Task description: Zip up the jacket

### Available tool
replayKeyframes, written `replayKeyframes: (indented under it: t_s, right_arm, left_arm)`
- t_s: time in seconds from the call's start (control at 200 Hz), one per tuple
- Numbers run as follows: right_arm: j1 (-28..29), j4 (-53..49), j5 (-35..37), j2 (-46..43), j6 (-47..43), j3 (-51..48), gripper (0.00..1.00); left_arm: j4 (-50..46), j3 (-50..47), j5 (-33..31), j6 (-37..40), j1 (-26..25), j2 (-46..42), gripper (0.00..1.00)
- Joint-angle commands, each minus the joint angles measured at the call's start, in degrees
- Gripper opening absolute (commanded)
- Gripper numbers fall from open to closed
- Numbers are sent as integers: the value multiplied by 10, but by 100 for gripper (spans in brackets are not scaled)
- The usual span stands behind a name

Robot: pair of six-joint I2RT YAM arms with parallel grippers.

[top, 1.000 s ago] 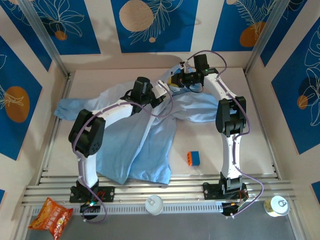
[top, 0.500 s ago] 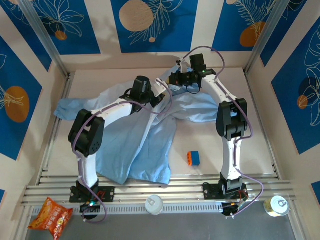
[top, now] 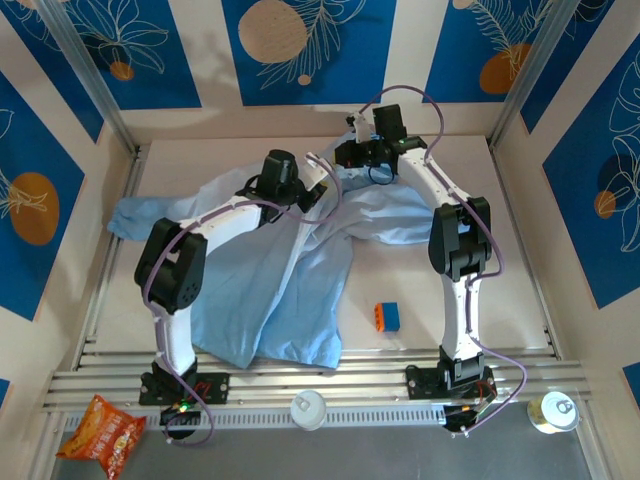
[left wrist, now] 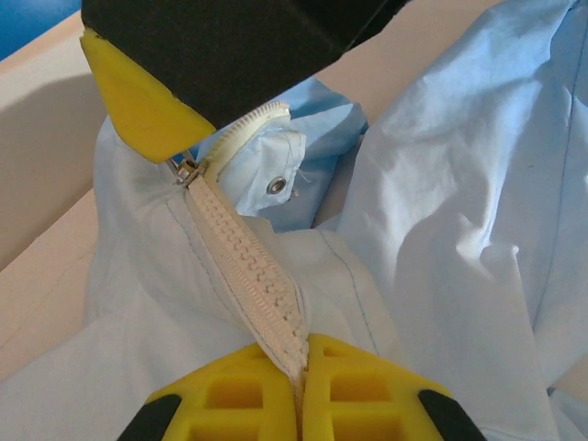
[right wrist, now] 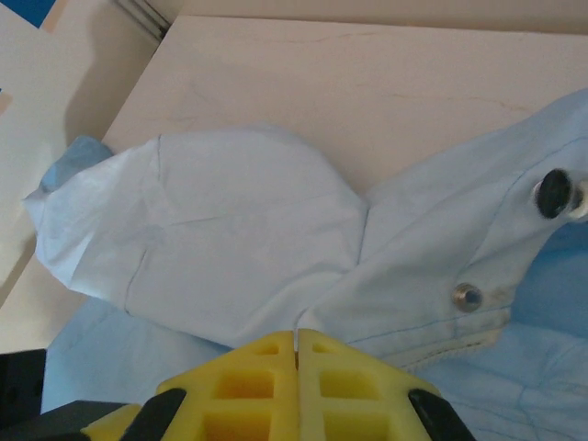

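My right gripper should next take the zipper pull outward to the zipper's collar end and let go there, because the teeth past the slider (left wrist: 188,171) are open.
The light-blue jacket (top: 270,290) lies spread over the middle and left of the table. My left gripper (top: 315,190) is shut on the pale zipper tape (left wrist: 243,253), pinching it low down between yellow fingertips (left wrist: 358,386). The teeth above that pinch are meshed up to the metal slider (left wrist: 188,171). There my right gripper (top: 346,152) is shut on the zipper pull, near the collar at the back of the table. In the right wrist view, jacket fabric (right wrist: 230,211) lies beyond its closed fingers (right wrist: 340,367), with a metal snap (right wrist: 469,296) beside them.
A blue-and-orange block (top: 387,316) sits on the table right of the jacket hem. A white cup (top: 308,408), a snack bag (top: 100,435) and a can (top: 553,410) lie beyond the near rail. Walls close the back and both sides.
My right gripper has moved toward the back wall and slightly left, drawing the zipper pull with it. The left gripper has shifted a little backward, still holding the tape.
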Motion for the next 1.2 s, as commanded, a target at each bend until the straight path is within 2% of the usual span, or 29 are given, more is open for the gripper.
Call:
replayKeyframes:
  t_s: [0.0, 0.52, 0.845, 0.92, 1.0, 1.12, 1.195]
  right_arm:
    - [-19, 13, 45, 24, -17, 34, 0]
    - [-47, -60, 66, 135, -41, 195, 0]
    - [-50, -75, 82, 192, -55, 289, 0]
    - [-53, -73, 97, 213, -56, 320, 0]
    - [-60, -71, 107, 243, -52, 362, 0]
    - [-70, -63, 105, 292, -48, 425, 0]
    - [-74, -44, 104, 308, -47, 432, 0]
  left_arm:
    - [-8, -6, 31, -8, 4, -32, 0]
    - [-4, -10, 33, -7, 5, -30, 0]
    - [-10, 24, 23, -20, 11, 6, 0]
    - [-15, 39, 18, -32, 14, 15, 24]
    - [-14, 46, 12, -45, 17, 16, 42]
    - [-6, 39, 4, -65, 23, -2, 57]
    - [3, 23, 0, -72, 29, -21, 60]
